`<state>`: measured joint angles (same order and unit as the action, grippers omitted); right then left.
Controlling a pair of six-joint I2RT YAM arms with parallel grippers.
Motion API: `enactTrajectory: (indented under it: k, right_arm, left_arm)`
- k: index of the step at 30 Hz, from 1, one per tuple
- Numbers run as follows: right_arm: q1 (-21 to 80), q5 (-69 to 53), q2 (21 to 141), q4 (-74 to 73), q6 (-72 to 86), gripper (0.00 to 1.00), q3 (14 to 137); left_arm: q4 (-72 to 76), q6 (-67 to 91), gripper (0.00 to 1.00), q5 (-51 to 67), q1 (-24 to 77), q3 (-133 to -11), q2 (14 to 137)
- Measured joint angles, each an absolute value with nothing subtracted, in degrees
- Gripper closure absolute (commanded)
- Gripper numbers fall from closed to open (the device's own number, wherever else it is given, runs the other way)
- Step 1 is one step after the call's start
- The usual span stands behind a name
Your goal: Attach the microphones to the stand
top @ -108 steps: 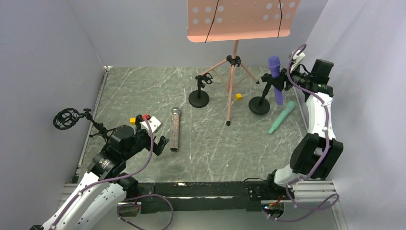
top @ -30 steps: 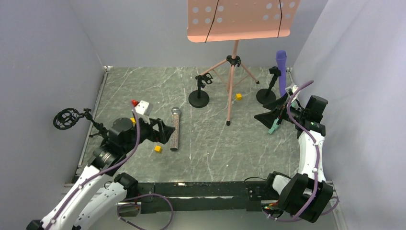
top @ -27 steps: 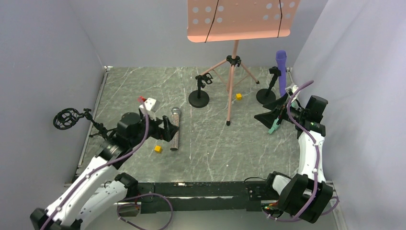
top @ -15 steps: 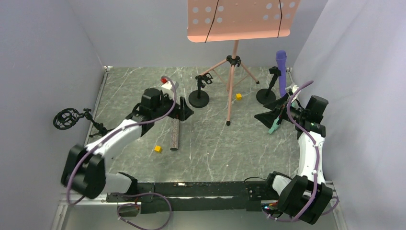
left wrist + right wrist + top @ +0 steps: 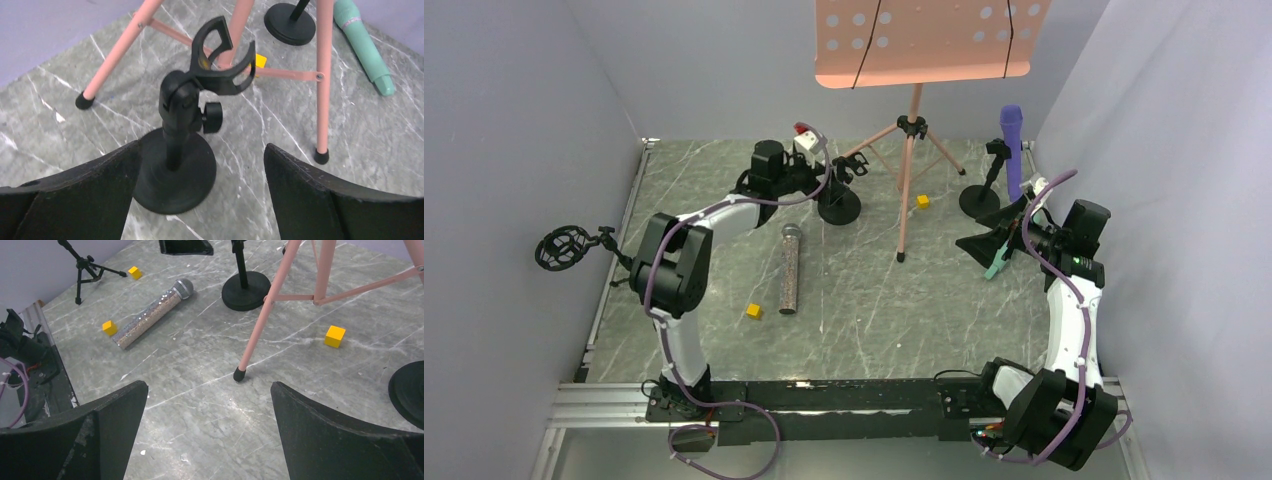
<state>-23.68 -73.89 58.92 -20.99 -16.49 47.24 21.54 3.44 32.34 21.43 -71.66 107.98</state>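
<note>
My left gripper will next tilt flatter and move its open fingers around the neck, since a grip just below the clip keeps the empty clip's curved arms clear.
The purple microphone [image 5: 1011, 134] stands upright in the clip of the back right stand [image 5: 979, 200]. The mint-green microphone [image 5: 998, 264] lies on the floor, partly under my open, empty right gripper [image 5: 984, 240]; it also shows in the left wrist view [image 5: 362, 45]. The glittery microphone [image 5: 789, 270] [image 5: 150, 315] lies flat at centre left. My left gripper [image 5: 819, 188] [image 5: 202, 145] is open at the empty black stand [image 5: 839, 203], its fingers pointing towards the post, higher than the round base [image 5: 175, 175]. The clip [image 5: 220, 60] holds nothing.
A pink music stand [image 5: 914, 40] on tripod legs [image 5: 904, 200] rises between the two black stands. Yellow cubes [image 5: 752, 311] [image 5: 922, 201] lie on the marble floor. A small tripod with a shock mount [image 5: 564, 247] stands at the left wall. Grey walls close in both sides.
My left arm has swung from beside the glittery microphone to the back, reaching the empty stand. The right arm has stayed still over the last second.
</note>
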Motion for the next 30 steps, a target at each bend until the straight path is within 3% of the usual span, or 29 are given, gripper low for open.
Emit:
enactTrajectory:
  k: [10,22,30]
  right_arm:
    - [-23.7,-73.8,59.0,-22.6,-17.8,0.0,47.3]
    - [-23.7,-73.8,59.3,-22.4,-17.3,0.0,47.3]
    - [-23.7,-73.7,59.3,-22.1,-16.8,0.0,47.3]
  left_arm:
    - [21.8,-1.3,0.28,41.4,20.3,-78.9,116.4]
    - [31.5,4.7,0.34,57.2,12.7,-82.6,120.7]
    - [39.8,9.7,0.38,62.5,13.4,-85.8,123.4]
